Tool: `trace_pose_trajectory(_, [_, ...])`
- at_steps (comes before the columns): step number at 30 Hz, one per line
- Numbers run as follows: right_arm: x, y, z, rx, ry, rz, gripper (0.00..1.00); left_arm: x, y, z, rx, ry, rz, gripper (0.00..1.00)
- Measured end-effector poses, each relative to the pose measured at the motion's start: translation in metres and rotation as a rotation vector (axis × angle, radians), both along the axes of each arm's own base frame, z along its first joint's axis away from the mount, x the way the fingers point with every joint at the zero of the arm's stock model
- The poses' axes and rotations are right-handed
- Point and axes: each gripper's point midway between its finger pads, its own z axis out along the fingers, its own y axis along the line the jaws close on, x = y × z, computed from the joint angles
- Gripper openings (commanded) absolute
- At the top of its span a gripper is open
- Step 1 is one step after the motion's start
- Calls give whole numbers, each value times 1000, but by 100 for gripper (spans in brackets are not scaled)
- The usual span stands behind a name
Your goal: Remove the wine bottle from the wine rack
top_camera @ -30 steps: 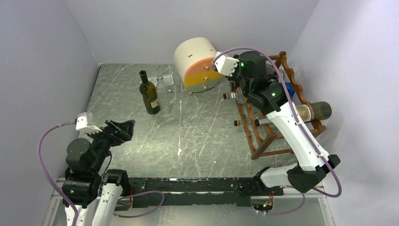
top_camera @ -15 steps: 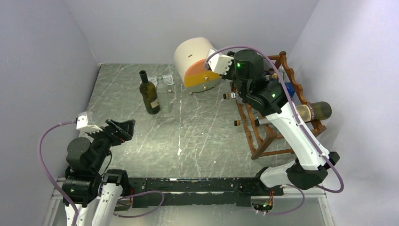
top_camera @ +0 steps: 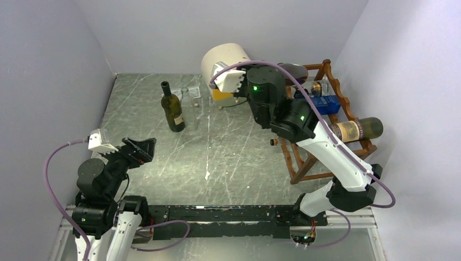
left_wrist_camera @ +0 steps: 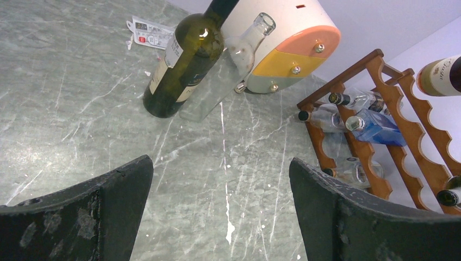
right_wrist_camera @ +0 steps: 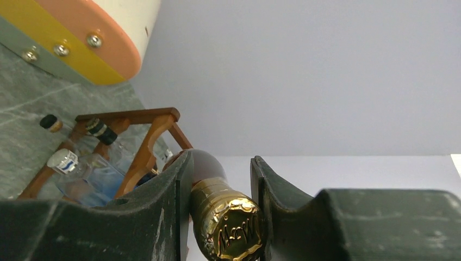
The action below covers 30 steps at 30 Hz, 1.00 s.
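Note:
My right gripper should next move the bottle down and left in the top view, and release it upright on bare tabletop (top_camera: 206, 124) beside the clear bottle.
My right gripper (right_wrist_camera: 222, 163) is shut on the gold-foiled neck of a wine bottle (right_wrist_camera: 228, 228). Its dark body (top_camera: 292, 70) shows behind the wrist in the top view, up near the top back corner of the reddish-brown wine rack (top_camera: 338, 93). The rack also shows in the right wrist view (right_wrist_camera: 144, 157) and the left wrist view (left_wrist_camera: 413, 130). Whether the bottle touches the rack is hidden by the arm. My left gripper (top_camera: 140, 149) is open and empty over the table at the near left, also in its wrist view (left_wrist_camera: 220, 168).
A labelled wine bottle (top_camera: 359, 129), a blue bottle (top_camera: 328, 103) and clear bottles lie in the rack. A dark green bottle (top_camera: 173, 109) and a clear bottle (top_camera: 194, 111) stand at the far left. A round cream-and-orange drawer box (top_camera: 225, 60) sits at the back.
My right arm has swung left, away from the rack, with the bottle neck in its jaws; the dark bottle body has come out with it. The left arm has not moved.

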Motion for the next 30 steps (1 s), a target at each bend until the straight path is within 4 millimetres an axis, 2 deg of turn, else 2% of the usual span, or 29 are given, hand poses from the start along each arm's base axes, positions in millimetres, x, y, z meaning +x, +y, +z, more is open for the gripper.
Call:
trace_pose_trajectory(7, [-7,30,-7,7,13,54,0,0,1,0,0,0,5,99])
trace_pose_trajectory(13, [-9,64,-29,0,56,96,0,0,1,0,0,0,5,99])
trace_pose_trajectory(22, [-28,121,-60,8,130,230,0,0,1,0,0,0,8,99])
trace_pose_trajectory(30, [-41,146,-76,137,231,328,0,0,2,0,0,0,10,99])
